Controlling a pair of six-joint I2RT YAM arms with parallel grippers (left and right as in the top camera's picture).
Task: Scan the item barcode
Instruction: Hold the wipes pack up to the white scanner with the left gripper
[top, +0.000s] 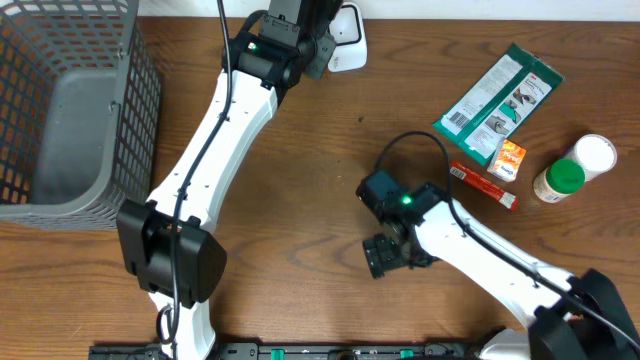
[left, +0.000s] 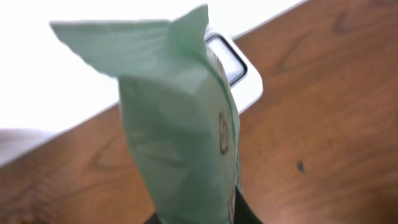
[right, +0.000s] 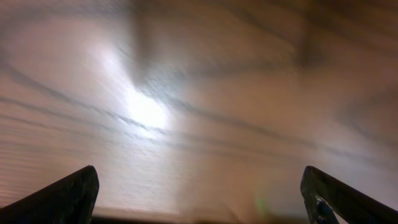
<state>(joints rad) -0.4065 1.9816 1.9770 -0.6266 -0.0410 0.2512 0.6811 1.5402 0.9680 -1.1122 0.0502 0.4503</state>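
Next, my left gripper will move over the scanner, then down to release the pouch by the red stick box, which lies to its right in the overhead view.
A pale green sealed pouch (left: 180, 124) stands upright in the left wrist view, and my left gripper (left: 202, 218) is shut on its lower end. Only dark bits of the fingers (left: 245, 211) show beside it. Just behind the pouch sits the white scanner (left: 239, 68), seen from overhead at the table's far edge (top: 347, 45) with my left gripper (top: 312, 52) right next to it. No barcode shows on the pouch. My right gripper (top: 387, 255) hangs low over bare wood in mid-table. Its fingers (right: 62, 196) are open with nothing between them.
A grey wire basket (top: 70, 110) fills the far left. At the right lie a green twin packet (top: 497, 100), a small orange box (top: 511, 160), a red stick box (top: 482, 185) and a white bottle with a green cap (top: 565, 175).
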